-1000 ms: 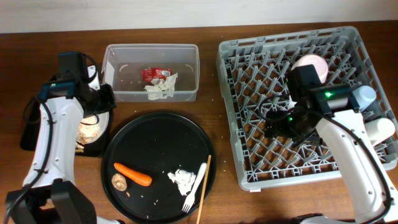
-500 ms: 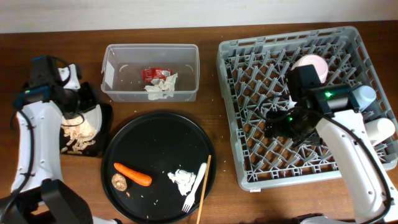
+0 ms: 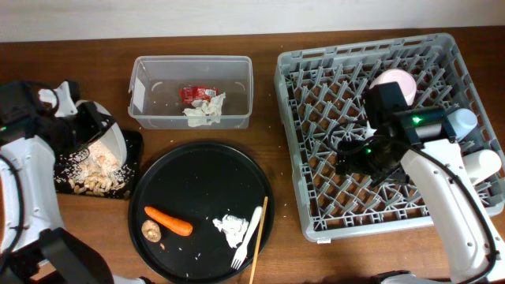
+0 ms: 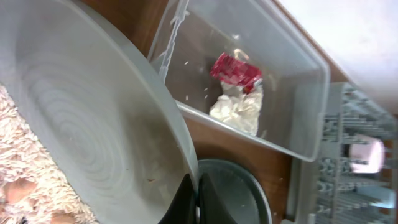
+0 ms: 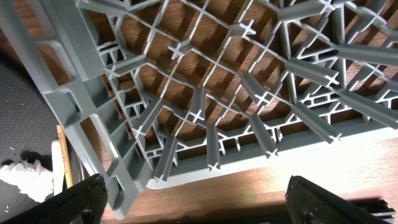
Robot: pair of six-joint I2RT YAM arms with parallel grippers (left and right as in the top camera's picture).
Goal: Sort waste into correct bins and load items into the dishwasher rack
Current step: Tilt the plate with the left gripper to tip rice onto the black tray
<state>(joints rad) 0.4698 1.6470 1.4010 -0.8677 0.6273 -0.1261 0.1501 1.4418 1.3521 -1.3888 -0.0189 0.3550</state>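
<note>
The round black tray's bare part (image 3: 222,186) is below my left gripper, to its right in the overhead view: I will swing across, lower the plate (image 3: 110,144) flat, and release.
My left gripper (image 3: 93,125) is shut on the rim of the white plate (image 3: 110,144), which is tilted steeply over the shallow black tray (image 3: 59,170). Pale rice scraps (image 3: 91,175) lie in that tray. In the left wrist view the fingers (image 4: 186,202) pinch the plate (image 4: 93,124) by its edge, with scraps (image 4: 25,168) below. The clear tub (image 3: 150,83) holds a red wrapper (image 3: 197,93) and a tissue (image 3: 205,110). My right gripper (image 3: 367,162) hangs open over the dishwasher rack (image 3: 316,197), with nothing between its fingers (image 5: 81,199).
The round black tray (image 3: 197,177) carries a carrot (image 3: 167,222), a brown bit (image 3: 150,230), a tissue (image 3: 230,227), a white fork (image 3: 248,237) and a chopstick (image 3: 259,237). In the rack sit a pink bowl (image 3: 394,79), a blue cup (image 3: 461,122) and a white cup (image 3: 483,163).
My left arm has swung left and tipped the plate up on edge; the rice scraps have slid off it into the black tray. The right arm has not moved.
</note>
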